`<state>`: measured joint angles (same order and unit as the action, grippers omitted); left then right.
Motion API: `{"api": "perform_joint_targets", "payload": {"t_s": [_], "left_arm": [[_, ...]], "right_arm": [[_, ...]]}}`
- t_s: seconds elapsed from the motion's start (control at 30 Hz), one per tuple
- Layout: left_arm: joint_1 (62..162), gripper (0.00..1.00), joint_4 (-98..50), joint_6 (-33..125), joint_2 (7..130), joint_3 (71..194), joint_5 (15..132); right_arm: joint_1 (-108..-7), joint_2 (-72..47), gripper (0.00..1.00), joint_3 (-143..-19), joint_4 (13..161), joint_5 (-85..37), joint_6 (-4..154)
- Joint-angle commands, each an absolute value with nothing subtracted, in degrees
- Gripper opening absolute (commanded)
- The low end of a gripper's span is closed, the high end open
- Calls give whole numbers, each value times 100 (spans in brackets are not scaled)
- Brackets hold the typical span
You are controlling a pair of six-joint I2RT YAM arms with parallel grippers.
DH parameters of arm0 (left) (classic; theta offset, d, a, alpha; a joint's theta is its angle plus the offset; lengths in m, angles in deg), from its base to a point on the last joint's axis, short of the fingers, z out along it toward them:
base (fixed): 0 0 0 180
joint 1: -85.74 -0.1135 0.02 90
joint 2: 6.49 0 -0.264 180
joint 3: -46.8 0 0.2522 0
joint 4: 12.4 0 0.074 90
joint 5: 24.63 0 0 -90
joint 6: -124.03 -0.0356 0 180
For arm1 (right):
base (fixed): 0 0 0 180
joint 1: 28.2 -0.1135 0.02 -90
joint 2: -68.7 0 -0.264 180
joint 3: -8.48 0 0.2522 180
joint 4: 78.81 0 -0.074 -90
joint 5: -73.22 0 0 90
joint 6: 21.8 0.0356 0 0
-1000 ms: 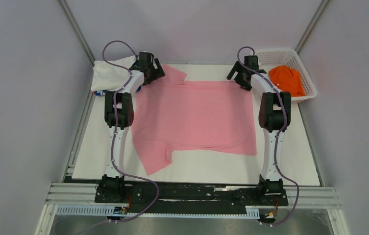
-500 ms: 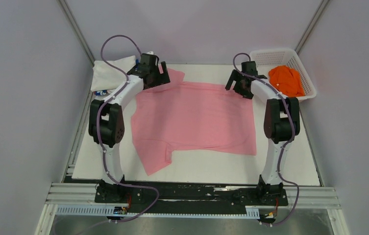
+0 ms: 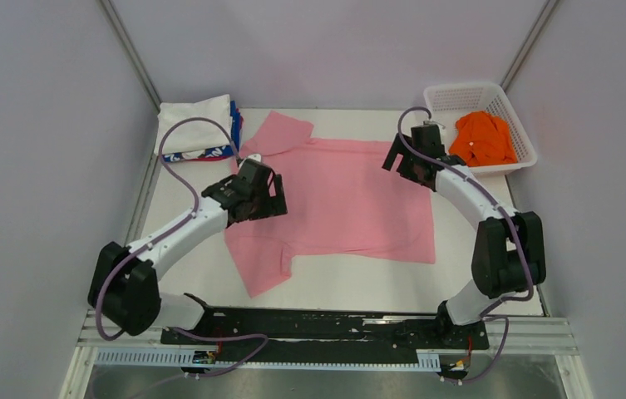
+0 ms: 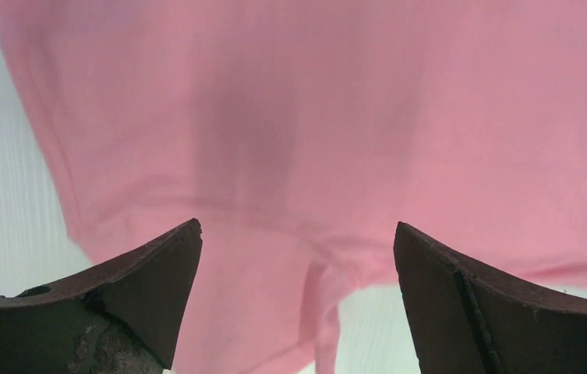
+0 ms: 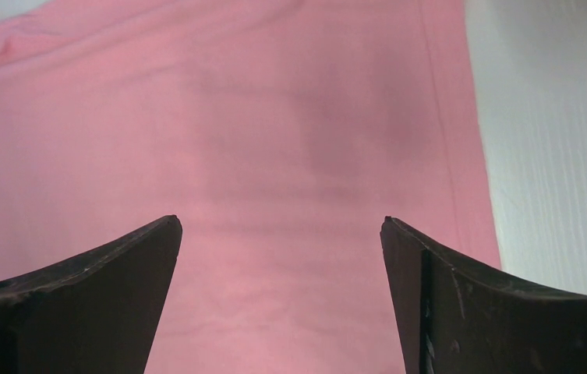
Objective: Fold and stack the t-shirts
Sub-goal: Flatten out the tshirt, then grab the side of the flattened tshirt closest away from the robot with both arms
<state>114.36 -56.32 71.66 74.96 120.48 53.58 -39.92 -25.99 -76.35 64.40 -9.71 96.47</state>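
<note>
The near sleeve has a crease, so my left gripper will next move back and down to close on the near sleeve's outer corner (image 3: 252,293), which is below it toward my base.
The light pink t-shirt (image 3: 342,195) lies spread flat across the table, one sleeve at the far left, the other at the near left. My left gripper (image 3: 269,202) is open and empty above the shirt's left edge; its wrist view shows the pink cloth (image 4: 337,117) and the near sleeve below. My right gripper (image 3: 401,162) is open and empty above the shirt's far right corner; its wrist view shows flat pink cloth (image 5: 274,140) and the shirt's right hem. An orange t-shirt (image 3: 484,137) lies in the basket. Folded white (image 3: 193,125) and blue/red (image 3: 230,145) shirts sit stacked at the far left.
A white mesh basket (image 3: 510,100) stands at the far right corner. The white table (image 3: 359,287) shows bare in front of the shirt. Grey walls close in on both sides.
My left arm has pulled back from the far left sleeve toward the near side, now over the shirt's left edge. My right gripper has moved slightly nearer. The shirt lies unchanged.
</note>
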Motion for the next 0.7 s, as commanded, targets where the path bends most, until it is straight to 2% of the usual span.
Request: {"api": "perform_joint_targets", "payload": {"t_s": [0.0,0.1,0.23,0.4,0.43,0.5,0.67], "left_arm": [[12054,100,-6634,8064,6296,11062,4994],[12553,97,-7494,8586,5873,10555,4892],[13158,85,-7788,9309,5520,9914,5287],[13673,73,-7775,9534,5858,9655,5434],[13691,66,-7687,9499,5935,9640,5427],[13692,61,-7411,9421,6155,9591,5406],[13697,60,-7062,9335,6708,9525,5382]], "right_arm": [[-3962,-1435,100,-6532,6533,-590,10264],[-3939,-633,100,-5704,6532,-423,10642],[-3927,162,100,-4947,6535,-423,10883],[-3919,470,100,-4524,6533,-401,10932],[-3922,458,100,-4493,6530,-411,10947],[-3920,437,100,-4458,6534,-416,10951],[-3919,487,100,-4403,6496,-348,10940]]}}
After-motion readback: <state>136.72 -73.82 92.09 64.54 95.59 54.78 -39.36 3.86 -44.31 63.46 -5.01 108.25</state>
